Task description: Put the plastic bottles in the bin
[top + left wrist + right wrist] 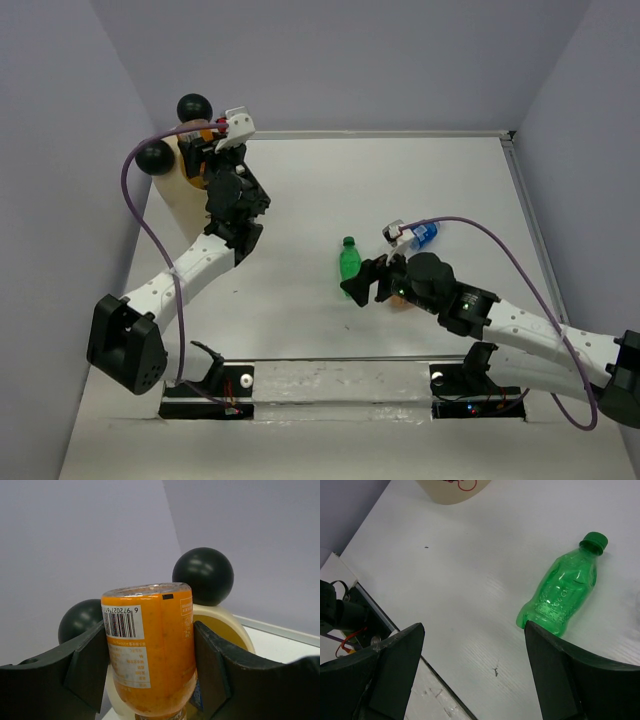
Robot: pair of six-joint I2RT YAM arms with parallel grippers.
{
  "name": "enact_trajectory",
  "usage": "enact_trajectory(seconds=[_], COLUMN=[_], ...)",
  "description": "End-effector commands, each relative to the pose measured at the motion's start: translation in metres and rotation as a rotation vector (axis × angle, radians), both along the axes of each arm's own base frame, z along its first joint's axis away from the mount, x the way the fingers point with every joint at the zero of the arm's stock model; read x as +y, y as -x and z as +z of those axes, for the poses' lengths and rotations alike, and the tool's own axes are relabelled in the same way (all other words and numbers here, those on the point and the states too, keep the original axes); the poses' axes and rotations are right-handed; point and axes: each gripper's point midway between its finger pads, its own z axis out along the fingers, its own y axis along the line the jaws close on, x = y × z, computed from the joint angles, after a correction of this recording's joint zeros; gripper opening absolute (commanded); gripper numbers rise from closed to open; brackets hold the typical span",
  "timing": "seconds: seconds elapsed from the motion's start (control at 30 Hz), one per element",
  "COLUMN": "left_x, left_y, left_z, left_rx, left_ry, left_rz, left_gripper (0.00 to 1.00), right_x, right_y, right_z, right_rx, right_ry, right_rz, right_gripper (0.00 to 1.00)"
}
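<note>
The left gripper moves down toward the bin's opening [192, 178] [224, 631] below it next and releases the orange bottle, which already hangs cap down.
My left gripper [212, 150] is shut on an orange bottle [203, 132] and holds it over the cream bin [180, 190] at the far left. In the left wrist view the orange bottle [150, 650] hangs cap down between the fingers [210, 670], above the bin's yellowish rim [227, 625] and its two black balls [202, 575]. My right gripper [365, 285] is open and empty, just beside the base of a green bottle [348, 260] lying on the table. In the right wrist view, the green bottle [562, 597] lies by the right finger [555, 675]. A clear bottle with a blue label [425, 235] lies behind the right wrist.
Grey walls close the table on the left, back and right. A raised rail [525, 200] runs along the right edge. The arms' base plates [345, 390] sit at the near edge. The bin's foot [452, 492] shows at the top of the right wrist view.
</note>
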Motion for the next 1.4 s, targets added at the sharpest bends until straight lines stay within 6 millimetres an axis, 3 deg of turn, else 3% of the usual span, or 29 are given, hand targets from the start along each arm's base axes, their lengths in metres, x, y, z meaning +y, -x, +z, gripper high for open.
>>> enact_trajectory(seconds=[0.0,0.47,0.7,0.83,1.0,1.13,1.37], left_x=[0.018,0.012,0.009,0.010,0.010,0.011,0.005], left_y=[0.006,-0.005,-0.009,-0.011,-0.011,-0.009,-0.003], left_z=[0.010,-0.019,-0.036,-0.041,-0.039,-0.033,0.004], left_rx=[-0.120,-0.152,-0.129,-0.113,-0.114,-0.122,-0.181], left_ry=[0.026,0.010,-0.014,-0.008,0.011,0.028,0.125], left_rz=[0.040,0.019,0.026,0.040,0.035,0.037,-0.050], left_gripper=[0.42,0.48,0.60,0.86,0.98,0.99,0.99], right_x=[0.006,0.011,0.008,0.006,0.004,0.005,0.003], right_y=[-0.005,-0.006,-0.006,-0.005,-0.005,-0.005,-0.010], right_z=[0.018,0.006,0.009,0.012,0.014,0.013,0.015], right_rx=[-0.040,-0.025,-0.035,-0.038,-0.043,-0.037,-0.030], right_ry=[-0.090,-0.077,-0.083,-0.093,-0.088,-0.085,-0.055], right_rz=[-0.009,-0.003,-0.011,-0.012,-0.016,-0.014,-0.040], right_gripper=[0.86,0.86,0.86,0.86,0.86,0.86,0.84])
